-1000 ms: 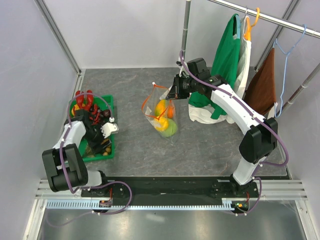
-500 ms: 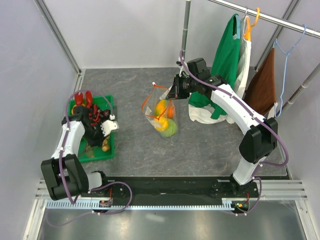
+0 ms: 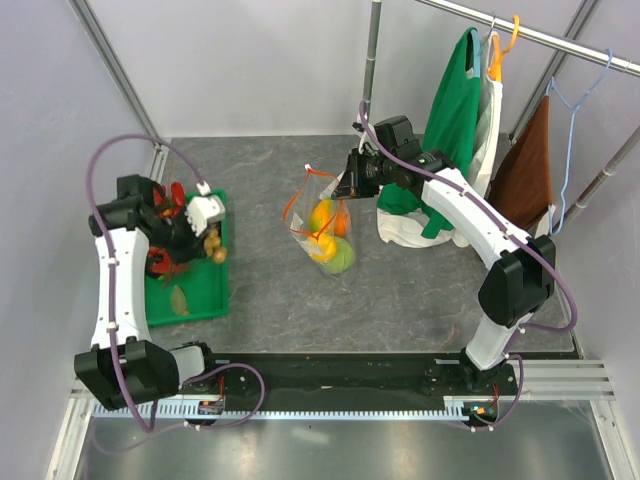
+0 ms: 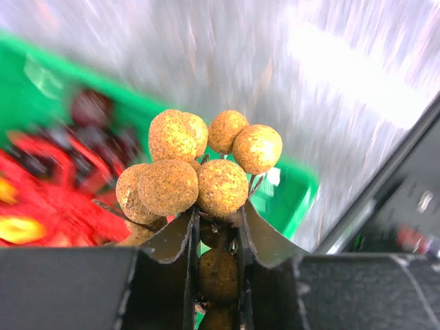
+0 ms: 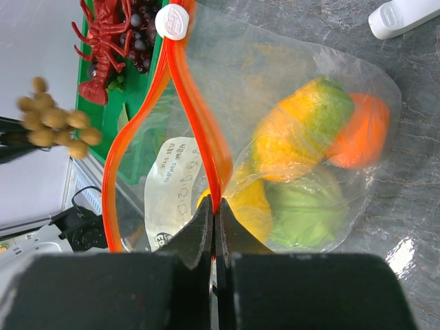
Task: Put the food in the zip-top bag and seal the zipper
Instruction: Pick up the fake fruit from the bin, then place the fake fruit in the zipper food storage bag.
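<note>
My left gripper needs to rise and travel to the right in the top view, over the bag's gaping opening [image 3: 308,200], to release the cluster's stem, as the bag's zipper stands open.
My left gripper [image 4: 216,220] is shut on the stem of a cluster of small tan-brown balls [image 4: 199,165] and holds it in the air over the green tray [image 3: 200,300]; the cluster [image 3: 213,246] hangs near the tray's right edge. The red lobster [image 5: 103,41] lies on the tray. My right gripper [image 5: 215,206] is shut on the red-orange zipper [image 5: 199,117] and holds the clear zip-top bag [image 3: 322,225] up with its mouth gaping. Inside the bag are a yellow-orange mango-like fruit [image 5: 302,130], a pale green cabbage [image 5: 306,213] and an orange piece [image 5: 361,130].
Dark grapes [image 5: 137,41] and a leaf [image 3: 178,298] also lie on the tray. A clothes rail at the back right carries a green garment [image 3: 450,110] and a brown cloth [image 3: 525,165], with white cloth [image 3: 410,230] heaped on the floor beneath. A vertical pole [image 3: 372,50] stands behind the bag.
My left gripper shut on the ball cluster in the tray and lifted it up and toward the back. The right arm and the bag have stayed still.
</note>
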`<state>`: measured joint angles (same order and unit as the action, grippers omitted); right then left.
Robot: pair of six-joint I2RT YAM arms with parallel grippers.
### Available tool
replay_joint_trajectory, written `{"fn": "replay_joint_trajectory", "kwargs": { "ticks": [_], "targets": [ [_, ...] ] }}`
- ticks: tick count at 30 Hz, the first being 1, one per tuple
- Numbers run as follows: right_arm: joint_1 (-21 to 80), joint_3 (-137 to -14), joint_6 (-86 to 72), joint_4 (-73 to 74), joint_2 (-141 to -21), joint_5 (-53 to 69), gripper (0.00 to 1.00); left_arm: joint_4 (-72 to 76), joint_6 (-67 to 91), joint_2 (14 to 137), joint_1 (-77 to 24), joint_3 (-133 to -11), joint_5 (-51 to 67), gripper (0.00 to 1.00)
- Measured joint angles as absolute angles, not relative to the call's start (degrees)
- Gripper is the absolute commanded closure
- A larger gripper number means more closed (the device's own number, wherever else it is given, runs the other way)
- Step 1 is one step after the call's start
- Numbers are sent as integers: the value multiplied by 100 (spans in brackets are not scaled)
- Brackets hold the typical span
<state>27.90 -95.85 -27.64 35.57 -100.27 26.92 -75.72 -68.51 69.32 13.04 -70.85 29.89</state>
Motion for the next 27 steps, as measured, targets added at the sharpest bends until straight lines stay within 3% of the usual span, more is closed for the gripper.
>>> {"fn": "replay_joint_trajectory", "kwargs": {
  "ticks": [5, 10, 14, 18, 27],
  "targets": [
    [2788, -9585, -2764, 3557, -10027, 2709, 100, -7465, -5631, 7087, 1304, -8514, 4563, 98],
    [2779, -9585, -2766, 3557, -10027, 2746, 100, -5496, -3201, 6947, 980, -8759, 5922, 98],
    [2733, -9585, -2768, 3535, -10025, 2950, 100, -2523, -1076, 6602, 145, -7767, 5902, 98],
    [2652, -9585, -2786, 3461, -10025, 3216, 100, -274, 43, 6497, -1175, -7000, 5404, 94],
    [2390, -9585, -2849, 3428, -10025, 4001, 100, 2309, -410, 7057, -2453, -6418, 5116, 98]
  ]
}}
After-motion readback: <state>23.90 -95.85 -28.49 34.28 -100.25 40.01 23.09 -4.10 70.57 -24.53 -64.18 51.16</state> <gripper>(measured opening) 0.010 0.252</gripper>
